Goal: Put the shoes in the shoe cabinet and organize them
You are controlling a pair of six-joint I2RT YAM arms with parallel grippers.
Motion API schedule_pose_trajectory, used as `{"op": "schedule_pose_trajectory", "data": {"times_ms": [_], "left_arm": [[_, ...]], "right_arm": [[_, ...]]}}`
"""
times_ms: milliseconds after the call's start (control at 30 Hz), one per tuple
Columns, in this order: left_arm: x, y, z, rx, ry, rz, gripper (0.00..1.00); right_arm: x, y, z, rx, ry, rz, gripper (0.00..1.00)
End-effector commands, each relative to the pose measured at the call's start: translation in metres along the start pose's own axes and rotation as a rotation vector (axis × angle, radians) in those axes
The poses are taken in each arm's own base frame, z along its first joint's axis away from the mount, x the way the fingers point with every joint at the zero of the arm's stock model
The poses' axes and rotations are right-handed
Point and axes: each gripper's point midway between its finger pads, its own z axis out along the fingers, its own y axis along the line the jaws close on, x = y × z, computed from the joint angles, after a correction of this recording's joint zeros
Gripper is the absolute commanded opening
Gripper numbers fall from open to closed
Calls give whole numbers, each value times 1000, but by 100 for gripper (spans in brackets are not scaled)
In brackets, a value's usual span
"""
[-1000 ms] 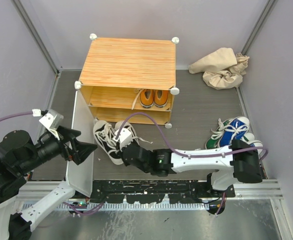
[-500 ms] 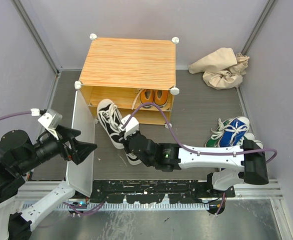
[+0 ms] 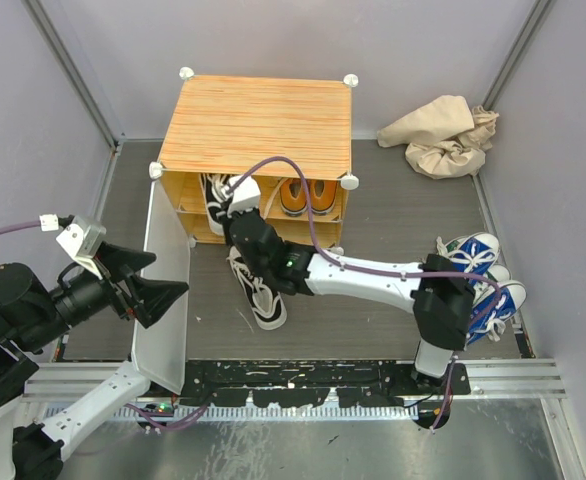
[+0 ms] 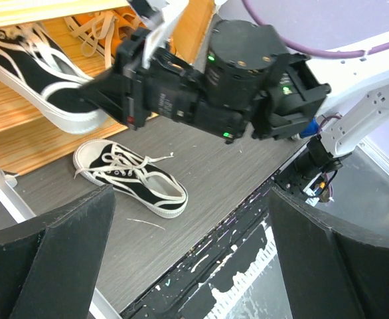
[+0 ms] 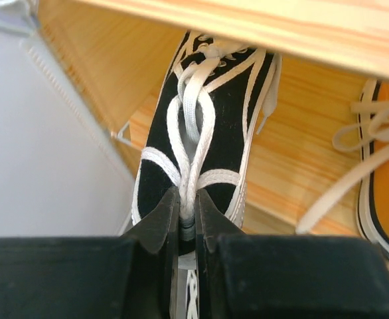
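Note:
The shoe's heel still sticks out past the shelf's front edge, so my right gripper will next push the white-and-black shoe outward into the upper shelf and toward the door's side.
The shoe cabinet [image 3: 258, 120] stands at the back with its white door [image 3: 165, 250] swung open. My right gripper [image 3: 235, 203] is shut on the heel of a white-and-black shoe [image 5: 208, 126] and holds it toe-first inside the upper shelf, left part. The orange pair [image 3: 308, 195] sits in the same shelf to the right. The other white-and-black shoe [image 3: 256, 290] lies on the floor before the cabinet, also in the left wrist view [image 4: 131, 176]. Blue shoes [image 3: 478, 252] lie at the right. My left gripper [image 3: 158, 295] is open and empty by the door.
A crumpled beige cloth bag [image 3: 443, 135] lies at the back right. Grey walls close in both sides. The right arm stretches across the floor in front of the cabinet. The green shoes are hidden from view.
My right gripper has carried the white-and-black shoe up from the floor and into the cabinet's upper shelf. The left arm has shifted slightly; its gripper stays open.

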Motion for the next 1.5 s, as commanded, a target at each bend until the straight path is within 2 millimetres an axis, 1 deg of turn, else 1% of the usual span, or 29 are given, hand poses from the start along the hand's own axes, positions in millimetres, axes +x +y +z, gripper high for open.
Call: {"op": "schedule_pose_trajectory", "data": {"times_ms": [0, 167, 300, 367, 500, 533, 733, 867, 933, 1033, 1067, 1200, 1267, 1367, 1467], "left_arm": [[-22, -9, -3, 33, -77, 14, 98], [-19, -9, -4, 36, -75, 15, 98], [-14, -7, -2, 35, -62, 11, 98], [-11, -7, 0, 38, -54, 6, 98], [-6, -7, 4, 42, -40, -1, 98], [-6, -7, 4, 42, -37, -3, 98], [-3, -7, 5, 47, -36, -12, 98], [-1, -6, 6, 46, -29, -15, 98], [0, -6, 6, 46, -27, -15, 98], [0, -6, 7, 46, -25, -16, 98], [0, -6, 8, 47, -24, -18, 98], [0, -6, 8, 46, -25, -18, 98], [1, -5, 9, 45, -21, -19, 98], [1, -5, 9, 44, -21, -19, 98], [2, -4, 11, 40, -15, -18, 98]], "right_arm": [[-95, 7, 22, 13, -245, 190, 1], [-95, 4, 57, 70, -270, 243, 1], [-89, -4, 77, 148, -301, 295, 1], [-83, -4, 85, 171, -306, 316, 1], [-78, 2, 99, 183, -321, 341, 1], [-74, 5, 104, 186, -317, 337, 1], [-75, 15, 120, 182, -316, 338, 1], [-62, 14, 127, 188, -298, 337, 3], [-56, 13, 128, 191, -285, 348, 12], [-49, 14, 129, 181, -268, 353, 20], [-48, 15, 128, 177, -263, 353, 24], [-45, 20, 127, 141, -236, 333, 48], [-44, 23, 124, 115, -229, 319, 57], [-49, 28, 113, 75, -235, 299, 63], [-55, 35, 95, 54, -243, 255, 69]]}}
